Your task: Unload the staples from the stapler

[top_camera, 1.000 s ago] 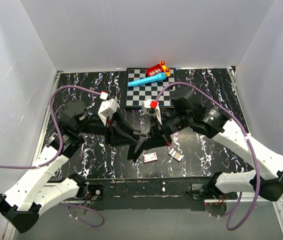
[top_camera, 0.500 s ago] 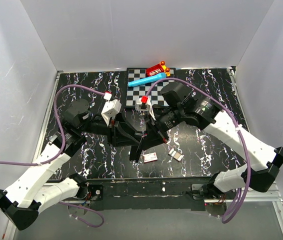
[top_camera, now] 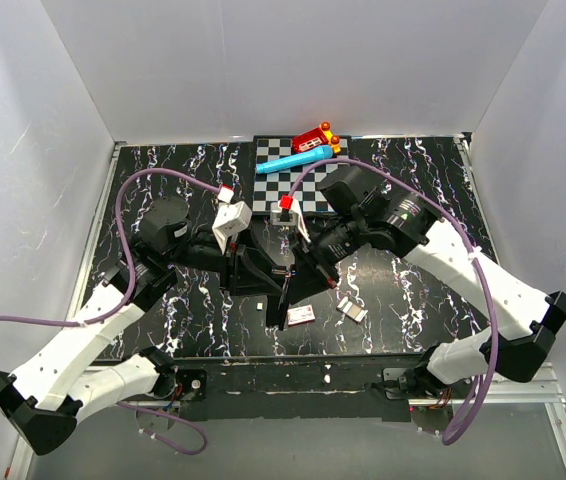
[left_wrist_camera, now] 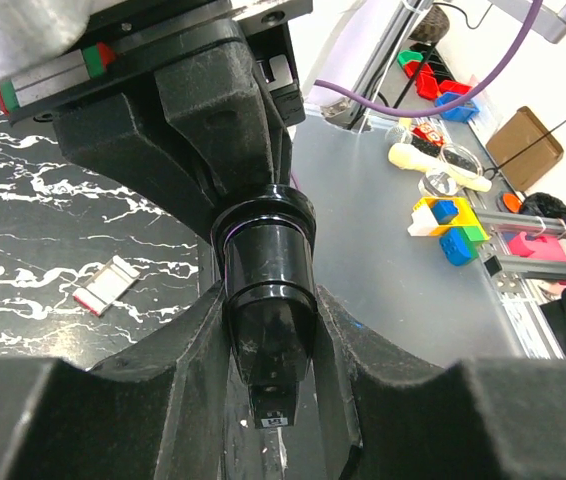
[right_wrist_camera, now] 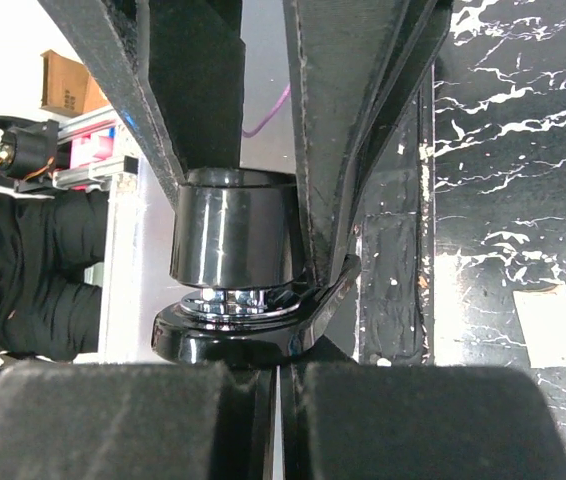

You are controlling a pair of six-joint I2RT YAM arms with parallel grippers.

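The robot should bring its left gripper outward, to the left in the top view, and down to release the stapler [top_camera: 285,290] on the marble [top_camera: 203,205] beside the checkerboard, clear of the box.
The dark stapler [top_camera: 285,290] is held off the table between both grippers at mid-table. My left gripper [top_camera: 275,285] is shut on it. In the left wrist view its fingers [left_wrist_camera: 188,370] press both sides of the stapler's round black body [left_wrist_camera: 268,290], midway at the gripper [left_wrist_camera: 271,400]. My right gripper [top_camera: 301,280] is shut from the other side. In the right wrist view the gripper [right_wrist_camera: 278,420] has pads nearly touching, clamped on a thin glossy black end piece below the stapler's black and chrome body [right_wrist_camera: 233,245].
A small pink-and-white box [top_camera: 301,315] and a short staple strip [top_camera: 351,310] lie on the black marbled table just in front of the grippers. At the back stands a checkerboard [top_camera: 273,185] carrying a blue marker [top_camera: 293,160] and a red toy [top_camera: 315,138].
Both wrists have moved closer together over the middle of the table. The right arm has swung left and the left arm has pushed right. Both stay closed on the stapler.
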